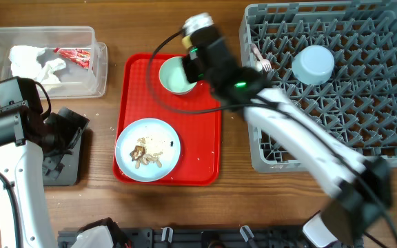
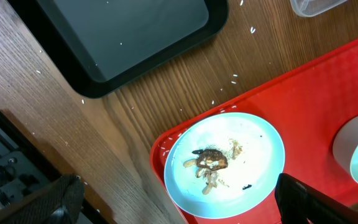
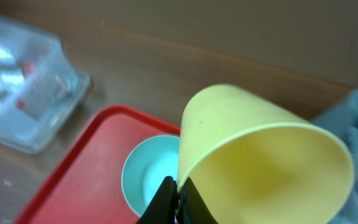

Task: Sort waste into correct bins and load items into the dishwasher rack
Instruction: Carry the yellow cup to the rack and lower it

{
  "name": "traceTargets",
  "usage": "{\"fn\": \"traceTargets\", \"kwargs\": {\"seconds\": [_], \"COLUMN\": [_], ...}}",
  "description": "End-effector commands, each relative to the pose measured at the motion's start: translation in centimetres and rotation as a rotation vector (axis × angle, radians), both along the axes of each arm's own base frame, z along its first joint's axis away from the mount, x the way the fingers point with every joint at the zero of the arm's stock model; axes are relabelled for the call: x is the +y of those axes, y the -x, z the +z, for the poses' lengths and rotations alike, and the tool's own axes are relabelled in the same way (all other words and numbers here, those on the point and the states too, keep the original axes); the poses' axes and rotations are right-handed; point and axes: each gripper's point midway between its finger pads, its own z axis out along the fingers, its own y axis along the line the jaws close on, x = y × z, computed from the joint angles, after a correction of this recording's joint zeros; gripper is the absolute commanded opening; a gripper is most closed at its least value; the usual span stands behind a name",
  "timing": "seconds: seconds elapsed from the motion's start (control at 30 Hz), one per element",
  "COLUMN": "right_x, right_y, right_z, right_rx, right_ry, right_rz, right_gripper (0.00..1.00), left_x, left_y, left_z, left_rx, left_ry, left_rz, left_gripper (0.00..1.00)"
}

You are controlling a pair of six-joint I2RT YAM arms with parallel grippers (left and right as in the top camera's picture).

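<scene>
The right gripper moves across and down next to release the cup beside the light blue bowl [image 1: 313, 64], since the rack lies to its right in the overhead view.
My right gripper [image 3: 179, 186] is shut on the rim of the small yellow cup [image 3: 260, 162] and holds it tilted above the pale green bowl [image 3: 148, 177] on the red serving tray. From overhead the gripper [image 1: 197, 63] hides the cup beside the bowl [image 1: 176, 76]. The light blue plate [image 1: 147, 148] carries brown food scraps [image 2: 210, 163]. My left gripper [image 2: 178, 190] is open and empty above the black tray, left of the plate. The clear tub [image 1: 43, 58] holds white napkins [image 1: 33, 60] and a red wrapper [image 1: 74, 56]. The black tray [image 2: 123, 37] lies left. A light blue bowl [image 1: 313, 64] sits upturned in the grey rack [image 1: 364, 138].
The red serving tray [image 1: 202, 138] lies in the middle between the bins and the rack. A white utensil [image 1: 260, 60] rests at the rack's left edge. My left arm [image 1: 12, 124] stands over the black tray [image 1: 64, 169]. A dark rail runs along the table's front edge.
</scene>
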Motion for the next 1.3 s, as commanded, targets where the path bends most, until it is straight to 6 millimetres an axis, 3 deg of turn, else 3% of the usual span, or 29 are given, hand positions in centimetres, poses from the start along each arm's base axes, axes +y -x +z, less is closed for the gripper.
{"fn": "traceTargets", "kwargs": {"seconds": [0.0,0.1,0.2,0.33,0.47,0.57,0.7,0.8,0.9,1.0,1.27], "right_x": [-5.9,-10.6,-15.1,-17.2,-20.0,-23.4,-26.2,-27.2,-26.8,-28.9,-32.5], "right_y": [1.5,4.2,7.2,8.7,9.4,8.7,7.2,5.4,5.0,4.8,5.4], "right_z": [6.2,6.3,4.7,4.0,2.4,0.6,-3.3,-6.9,-8.5,-12.3,-13.9], "right_rx": [0.074,0.269,0.48,0.56,0.604,0.544,0.561,0.62,0.683,0.735,0.71], "right_ry": [-0.249,-0.384,-0.468,-0.603,-0.779,-0.943,-1.03,-1.08,-1.19,-1.075,-1.016], "right_rz": [-0.109,-0.123,-0.168,-0.031,-0.002,0.006,-0.087,-0.126,-0.073,-0.284,-0.415], "right_gripper": [0.04,0.04,0.04,0.04,0.04,0.04,0.04,0.04,0.04,0.04,0.05], "left_x": [0.3,0.3,0.3,0.3,0.3,0.3,0.3,0.3,0.3,0.3,0.3], "left_y": [0.2,0.2,0.2,0.2,0.2,0.2,0.2,0.2,0.2,0.2,0.2], "left_z": [0.0,0.0,0.0,0.0,0.0,0.0,0.0,0.0,0.0,0.0,0.0], "left_rx": [0.005,0.005,0.005,0.005,0.005,0.005,0.005,0.005,0.005,0.005,0.005], "left_ry": [-0.013,-0.012,-0.013,-0.013,-0.012,-0.012,-0.012,-0.013,-0.013,-0.013,-0.013], "left_rz": [0.024,0.024,0.024,0.024,0.024,0.024,0.024,0.024,0.024,0.024,0.024], "left_gripper": [1.0,1.0,1.0,1.0,1.0,1.0,1.0,1.0,1.0,1.0,1.0]}}
